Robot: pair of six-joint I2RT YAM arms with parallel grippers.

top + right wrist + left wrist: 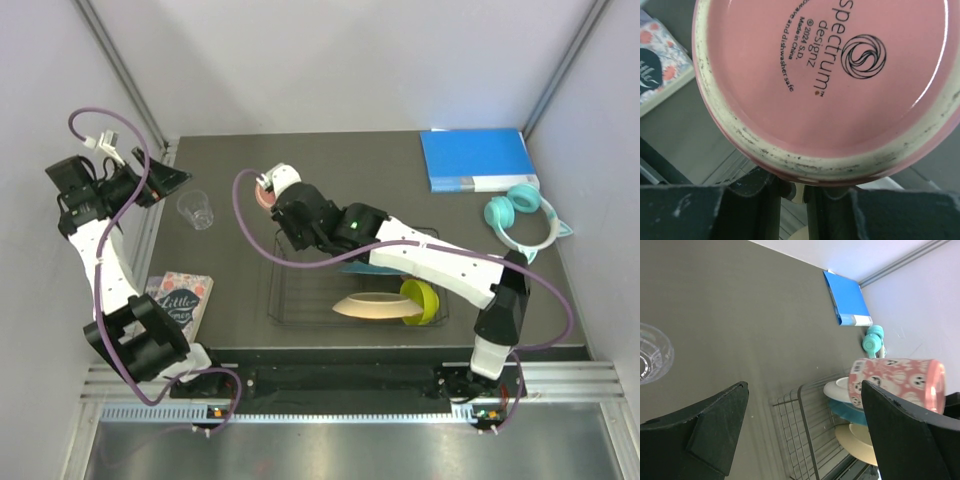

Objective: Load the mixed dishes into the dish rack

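Note:
I will next move the pink-red mug (270, 184) in my right gripper back and down into the rack's empty end nearest the glass and release it.
My right gripper (272, 196) is shut on the pink-red mug (270, 184) and holds it tipped sideways in the air above the far left corner of the black wire dish rack (290, 300). The right wrist view shows the mug's pink base (825, 75) right above the shut gripper (792, 192). The rack holds the cream plate (375, 305), the lime-green bowl (425, 298), the teal plate (850, 409) and the white plate (837, 388). The small clear glass (197, 208) stands upright left of the rack. My left gripper (168, 178) is open and empty, raised beside the glass.
A blue binder (478, 158) and teal headphones (522, 212) lie at the far right. A patterned book (180, 300) lies near the front left. Grey walls close in both sides.

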